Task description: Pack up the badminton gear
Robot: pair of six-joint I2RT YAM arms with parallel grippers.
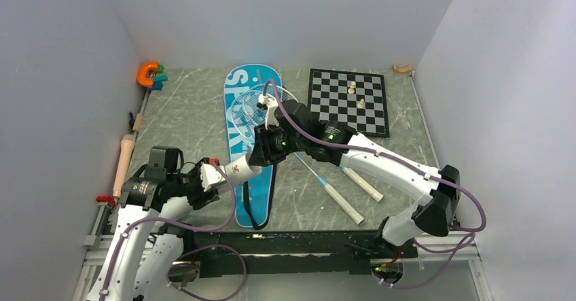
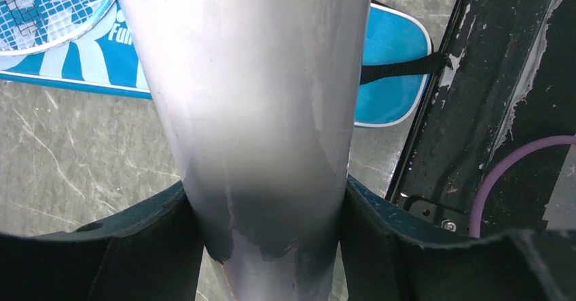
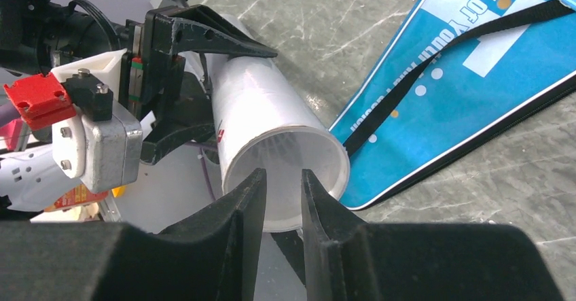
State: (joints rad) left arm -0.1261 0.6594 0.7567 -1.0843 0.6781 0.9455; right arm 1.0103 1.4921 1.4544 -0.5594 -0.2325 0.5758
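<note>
My left gripper should move outward while turning, then lower and release the tube on the bare tabletop between the bag and the stick. That part of the tabletop is empty.
My left gripper is shut on a white tube, which fills the left wrist view between the jaws. The tube's open mouth faces my right gripper, whose jaws stand a narrow gap apart with nothing between them, right at the rim. That gripper also shows in the top view. The blue bag lies flat behind, with a stringed racket head on it. Two white racket handles lie right of the bag. No shuttlecock shows.
A chessboard with two pale pieces lies at the back right. An orange and green toy and a pinkish-gold microphone sit along the left wall. The bag's black strap trails toward the near table edge.
</note>
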